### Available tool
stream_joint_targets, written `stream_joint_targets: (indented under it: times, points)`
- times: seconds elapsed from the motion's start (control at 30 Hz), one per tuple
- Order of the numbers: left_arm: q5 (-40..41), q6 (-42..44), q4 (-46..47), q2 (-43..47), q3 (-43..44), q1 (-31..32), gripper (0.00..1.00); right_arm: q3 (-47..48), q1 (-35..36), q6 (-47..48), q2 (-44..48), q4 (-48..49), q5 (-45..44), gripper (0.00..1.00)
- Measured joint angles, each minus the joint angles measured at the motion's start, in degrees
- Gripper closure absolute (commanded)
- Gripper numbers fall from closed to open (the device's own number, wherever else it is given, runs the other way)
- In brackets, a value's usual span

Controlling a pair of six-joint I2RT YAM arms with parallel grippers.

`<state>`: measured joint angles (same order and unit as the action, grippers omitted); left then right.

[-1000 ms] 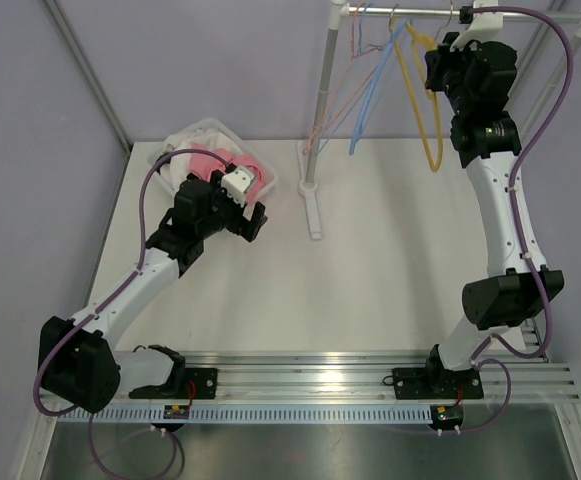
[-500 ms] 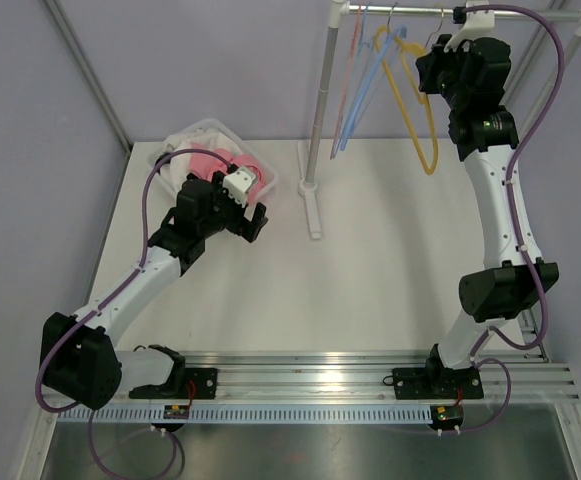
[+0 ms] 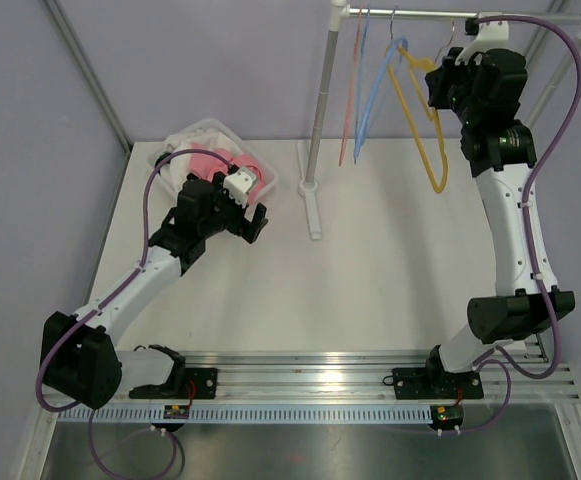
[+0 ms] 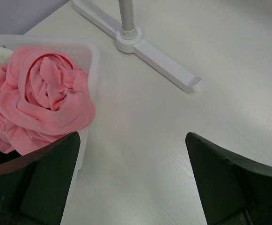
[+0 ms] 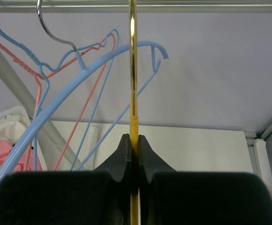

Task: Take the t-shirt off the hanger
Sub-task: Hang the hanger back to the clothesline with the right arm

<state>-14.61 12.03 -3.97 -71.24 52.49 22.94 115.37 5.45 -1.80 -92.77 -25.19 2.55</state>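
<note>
The yellow hanger is bare, so my right gripper should move up and outward. It should then lower the hanger's metal hook over the rack's bar and let go of the hanger's neck.
The yellow hanger is bare and hangs just under the rack's rail. My right gripper is shut on the hanger's neck, below its metal hook. The pink t-shirt lies crumpled in the clear plastic bin at the back left. My left gripper stands open over the bare table, just right of the bin, with nothing between its fingers.
Blue hangers and a pink hanger hang on the same rail, left of the yellow one. The rack's pole and white foot stand at the table's back middle.
My right gripper has shifted a little to the right with the yellow hanger, and the blue and pink hangers have swung on the rail. The left arm has not moved.
</note>
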Motion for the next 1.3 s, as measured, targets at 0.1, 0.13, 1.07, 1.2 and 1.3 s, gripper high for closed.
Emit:
stream_joint_targets:
  times: [0.1,0.13,1.07,1.2,1.3]
  points:
    - [0.0,0.0,-0.3,-0.1,0.0,0.0,0.01,-1.2,0.0,0.0,1.7,-0.8,-0.6,1.0]
    - [0.0,0.0,-0.4,-0.1,0.0,0.0,0.01,-1.6,0.0,0.0,2.3,-1.1,-0.7,1.0]
    - [-0.2,0.0,-0.5,-0.4,0.4,0.0,0.01,-1.5,0.0,2.8,3.3,3.7,-9.1,1.0]
    - [-0.2,0.0,-0.5,-0.8,0.4,0.0,0.01,4.9,0.0,3.5,-3.4,4.6,-9.0,1.0]
    - [-0.2,0.0,-0.5,-1.2,0.4,0.0,0.01,10.8,0.0,3.5,-8.8,4.0,-8.1,1.0]
